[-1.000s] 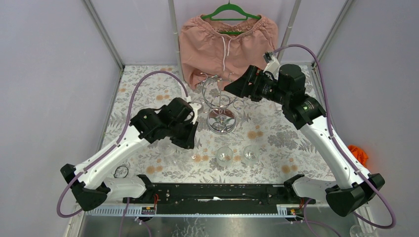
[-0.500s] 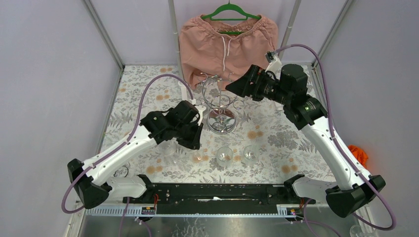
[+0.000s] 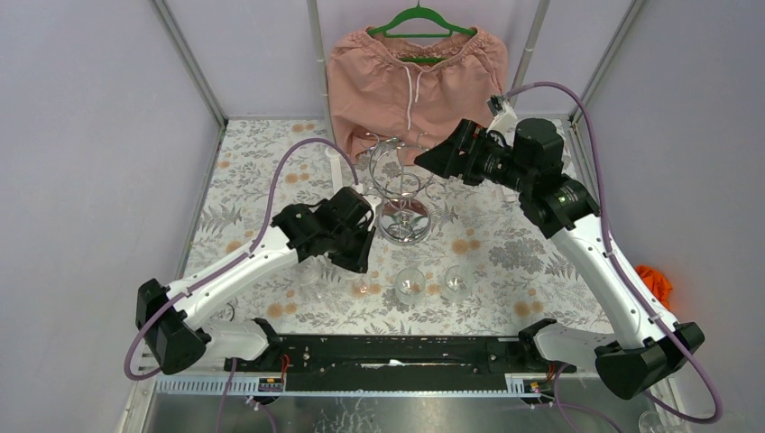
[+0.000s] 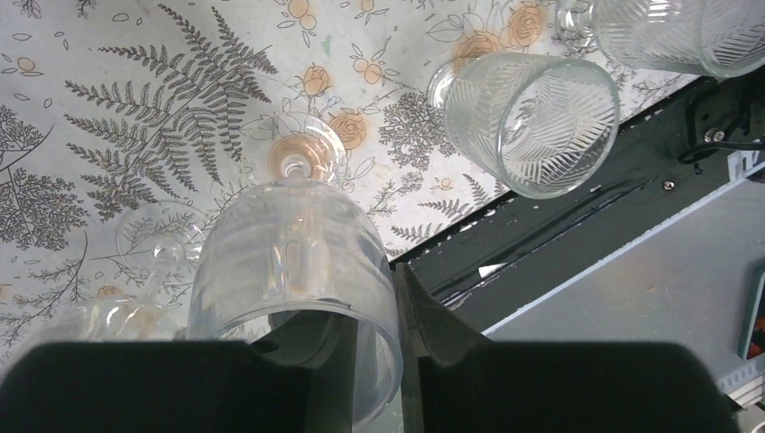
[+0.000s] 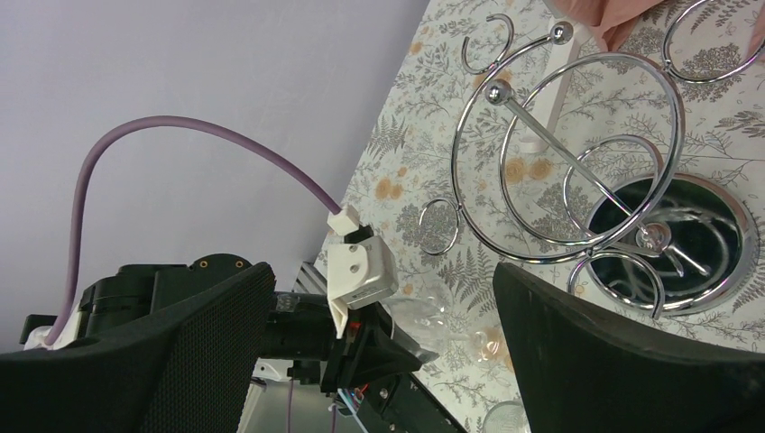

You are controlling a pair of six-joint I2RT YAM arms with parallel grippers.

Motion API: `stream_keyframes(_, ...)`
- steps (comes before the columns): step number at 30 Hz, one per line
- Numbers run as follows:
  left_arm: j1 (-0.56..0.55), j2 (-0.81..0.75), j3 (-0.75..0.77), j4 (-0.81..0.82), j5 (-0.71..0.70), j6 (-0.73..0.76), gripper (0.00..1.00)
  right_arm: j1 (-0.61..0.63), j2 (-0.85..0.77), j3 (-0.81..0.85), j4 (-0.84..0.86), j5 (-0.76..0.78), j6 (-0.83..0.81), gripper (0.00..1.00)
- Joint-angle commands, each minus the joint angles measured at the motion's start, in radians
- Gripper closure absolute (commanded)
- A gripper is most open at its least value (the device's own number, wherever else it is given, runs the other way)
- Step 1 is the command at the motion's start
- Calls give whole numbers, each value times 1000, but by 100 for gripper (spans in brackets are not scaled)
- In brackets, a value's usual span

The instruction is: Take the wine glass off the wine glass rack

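Next, my left gripper brings the wine glass down slightly, foot (image 3: 361,288) first, onto the open flowered tablecloth and releases the glass's rim, since it's already clear of the rack.
My left gripper (image 4: 388,347) is shut on the rim of a clear wine glass (image 4: 289,262), one finger inside the bowl and one outside. The glass's stem and foot (image 3: 361,288) point down at the flowered tablecloth; whether the foot touches it I cannot tell. The chrome wine glass rack (image 3: 401,194) stands behind it at mid-table, and its curled arms (image 5: 577,171) carry no glass. My right gripper (image 3: 424,161) hovers open just right of the rack's top, nothing between its fingers; its wrist view looks past the rack's base (image 5: 722,271) to the left gripper.
Two ribbed glasses (image 3: 410,282) (image 3: 457,280) stand to the right of the held one, near the front edge; they also show in the left wrist view (image 4: 532,117) (image 4: 677,32). Another clear glass (image 4: 158,236) sits left. Pink shorts on a hanger (image 3: 415,77) hang behind the rack.
My left arm has carried the wine glass to the right and a little nearer, toward the standing glasses. The right arm has hardly moved.
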Motion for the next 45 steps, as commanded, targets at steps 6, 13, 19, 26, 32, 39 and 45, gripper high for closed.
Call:
stream_keyframes(6,-8,29,-17,94,-55,1,100,-15,-39,-11,9,-6,-27,0)
stream_keyframes(13,-8,48,-30,116,-50,-2,100,-21,-34,-12,9,-7,-31,0)
stream_keyframes(19,-8,61,-50,119,-60,-8,100,-24,-29,-22,17,-10,-30,0)
stream_keyframes(26,-8,49,-51,118,-57,-14,93,-27,-17,-28,33,-23,-20,0)
stream_keyframes(32,-8,46,-36,100,-59,-21,73,-28,-14,-25,38,-29,-17,0)
stream_keyframes(39,-10,24,27,39,-91,-50,60,-28,-16,-29,43,-40,-21,0)
stream_keyframes(45,-11,14,68,-4,-135,-54,56,-29,-24,-34,36,-29,-38,0)
